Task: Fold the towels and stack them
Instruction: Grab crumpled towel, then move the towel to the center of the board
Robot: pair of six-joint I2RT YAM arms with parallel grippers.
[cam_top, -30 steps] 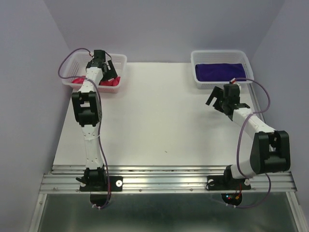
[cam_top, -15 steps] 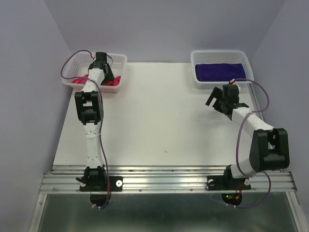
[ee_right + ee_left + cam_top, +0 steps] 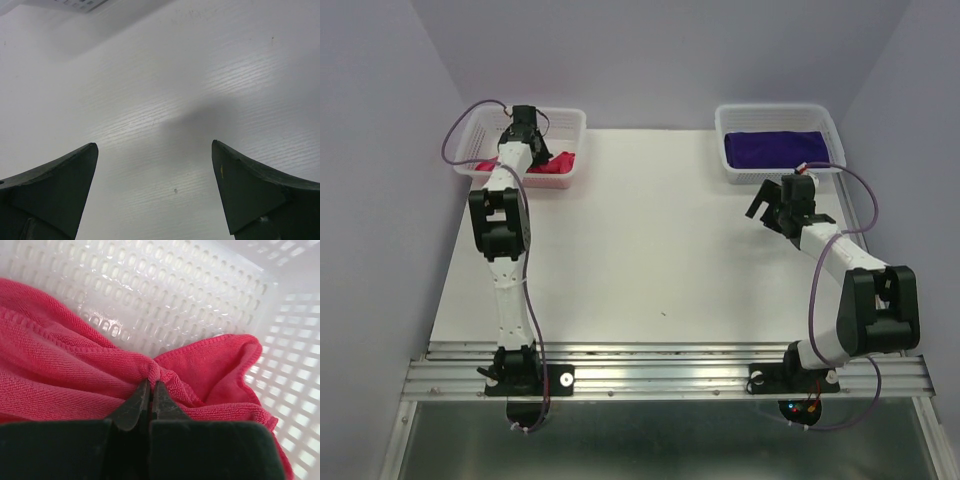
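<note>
The pink-red towel needs to go across to the right in the top view, so my left gripper needs to lift it there and release it from high above the clear tabletop between the baskets.
A bright pink-red towel [image 3: 60, 375] lies crumpled in the white mesh basket [image 3: 190, 295] at the back left [image 3: 565, 122]. My left gripper [image 3: 151, 382] is down in that basket, shut on a pinched ridge of the pink-red towel [image 3: 560, 162]. A dark purple towel [image 3: 775, 148] lies flat in the other white basket [image 3: 832, 128] at the back right. My right gripper [image 3: 155, 147] hangs open over bare table, just in front of that basket [image 3: 782, 205], with nothing between its fingers.
The white table [image 3: 650, 230] runs between the two baskets. Grey walls close in the left, back and right sides. The arm bases sit on a metal rail [image 3: 660, 375] at the near edge.
My left gripper has gone from open to shut, pinching the pink-red towel in the basket, and has shifted slightly. The right arm has not moved.
</note>
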